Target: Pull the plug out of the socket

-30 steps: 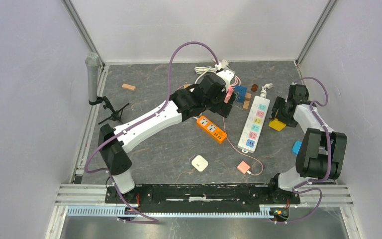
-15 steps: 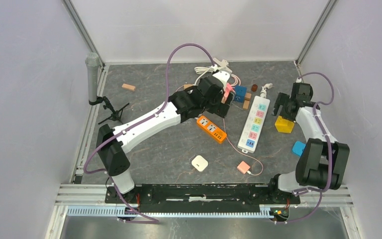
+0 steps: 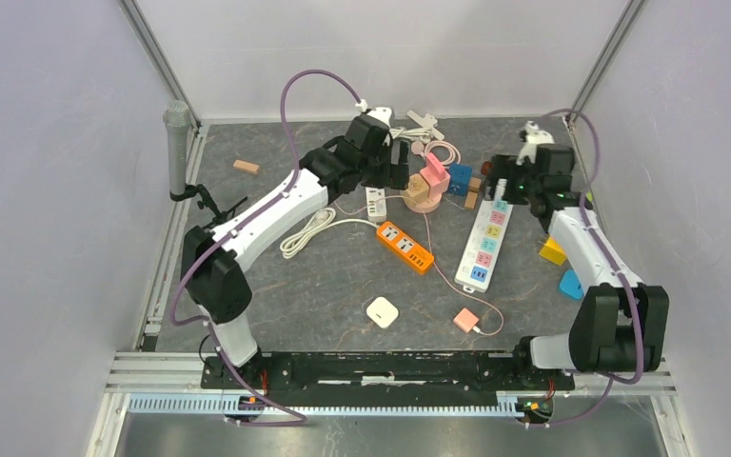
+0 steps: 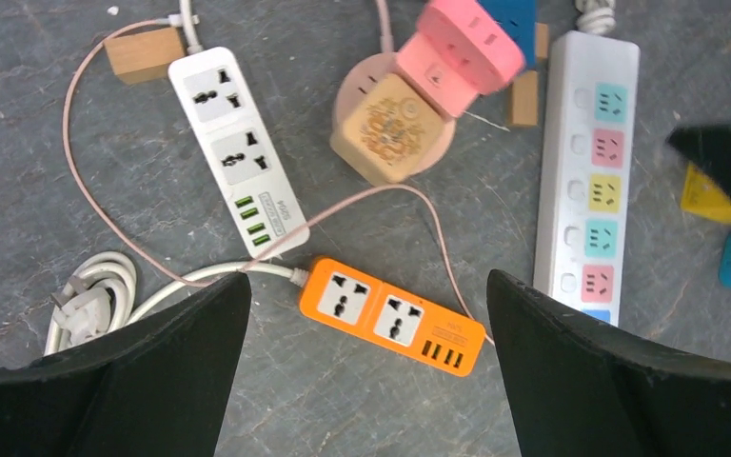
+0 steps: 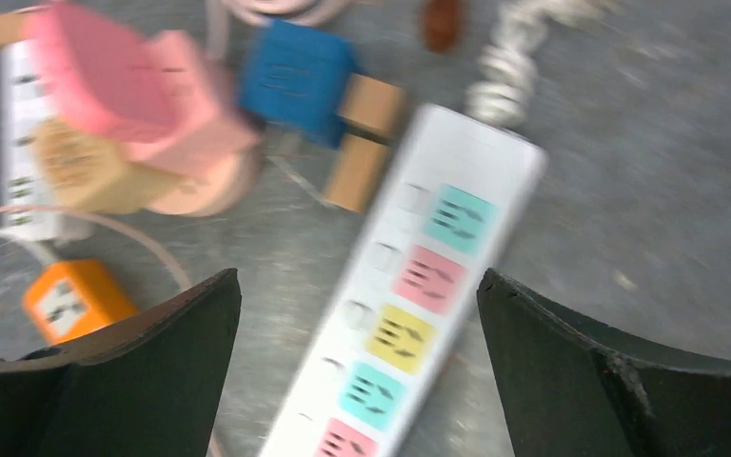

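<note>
The right gripper moves to the left in the top view onto the flat pink plug next, because the plug sticks up clear above the socket block.
A pink plug sits tilted in a pink socket block, leaning on a tan cube with a round pink base; the stack also shows in the top view. My left gripper is open and empty, high above the orange power strip, with the stack ahead of it to the right. In the top view it is just left of the stack. My right gripper is open and empty, above the long white strip with coloured sockets. That view is blurred.
A small white strip and a coiled white cable lie left of the orange strip. A blue cube, a white adapter, a pink adapter, yellow and blue blocks, and a microphone stand are around.
My left arm has drawn back to the upper left, uncovering the small white strip and coiled cable. My right gripper has left the yellow block and swung up-left over the long white strip.
</note>
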Robot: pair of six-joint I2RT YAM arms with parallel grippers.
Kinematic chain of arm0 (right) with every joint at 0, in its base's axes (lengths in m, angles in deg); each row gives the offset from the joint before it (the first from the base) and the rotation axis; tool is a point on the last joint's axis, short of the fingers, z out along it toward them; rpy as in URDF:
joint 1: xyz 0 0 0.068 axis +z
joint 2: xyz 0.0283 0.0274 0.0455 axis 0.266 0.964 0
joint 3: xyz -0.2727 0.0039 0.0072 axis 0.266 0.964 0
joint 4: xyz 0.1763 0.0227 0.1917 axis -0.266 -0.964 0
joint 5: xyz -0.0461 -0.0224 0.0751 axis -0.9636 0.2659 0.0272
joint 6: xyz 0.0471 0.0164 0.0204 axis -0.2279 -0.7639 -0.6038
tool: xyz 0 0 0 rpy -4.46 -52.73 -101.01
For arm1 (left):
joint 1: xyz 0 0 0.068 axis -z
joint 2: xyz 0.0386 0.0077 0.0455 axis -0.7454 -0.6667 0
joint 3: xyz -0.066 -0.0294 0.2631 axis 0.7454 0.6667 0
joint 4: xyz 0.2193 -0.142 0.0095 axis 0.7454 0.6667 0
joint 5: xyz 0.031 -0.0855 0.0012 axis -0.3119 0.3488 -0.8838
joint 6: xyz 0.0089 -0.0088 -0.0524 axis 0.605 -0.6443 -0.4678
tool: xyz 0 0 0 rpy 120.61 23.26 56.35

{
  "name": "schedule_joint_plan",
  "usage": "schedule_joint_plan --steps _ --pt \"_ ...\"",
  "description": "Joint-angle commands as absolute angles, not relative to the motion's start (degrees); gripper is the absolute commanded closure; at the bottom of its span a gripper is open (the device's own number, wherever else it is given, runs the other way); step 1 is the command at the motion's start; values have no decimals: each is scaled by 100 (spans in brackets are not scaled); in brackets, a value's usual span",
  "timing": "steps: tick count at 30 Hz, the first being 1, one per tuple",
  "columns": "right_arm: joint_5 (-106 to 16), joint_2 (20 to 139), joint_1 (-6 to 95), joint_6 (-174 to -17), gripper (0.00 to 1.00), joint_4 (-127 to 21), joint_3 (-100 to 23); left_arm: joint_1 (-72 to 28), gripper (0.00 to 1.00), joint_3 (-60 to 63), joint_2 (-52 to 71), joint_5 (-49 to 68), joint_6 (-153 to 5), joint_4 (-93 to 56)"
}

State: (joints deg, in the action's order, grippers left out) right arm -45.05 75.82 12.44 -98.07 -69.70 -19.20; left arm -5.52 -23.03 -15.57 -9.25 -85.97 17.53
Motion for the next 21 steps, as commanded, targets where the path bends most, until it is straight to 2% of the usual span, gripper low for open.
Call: schedule_joint_plan --steps 1,7,12,16,21 --pt "-3593 7830 2136 -9716 3 -5761 -2182 -1014 1 -2575 -1848 -248 -9132 1667" --pt "-4296 8302 3021 -9706 6 -5013 -2494 -1313 0 -2888 -2290 377 -9051 1669" --pt "-5654 8873 3373 -9654 17 -5122 -3006 -1424 0 -3093 -2535 761 -9053 1693" --pt "-5469 9401 3388 -9453 22 -5256 -3534 -1487 0 -3129 -2610 953 -8934 1604" --pt "-4997 10123 3379 -9218 23 -6312 -4479 -1615 0 -3170 -2664 844 -8762 1562"
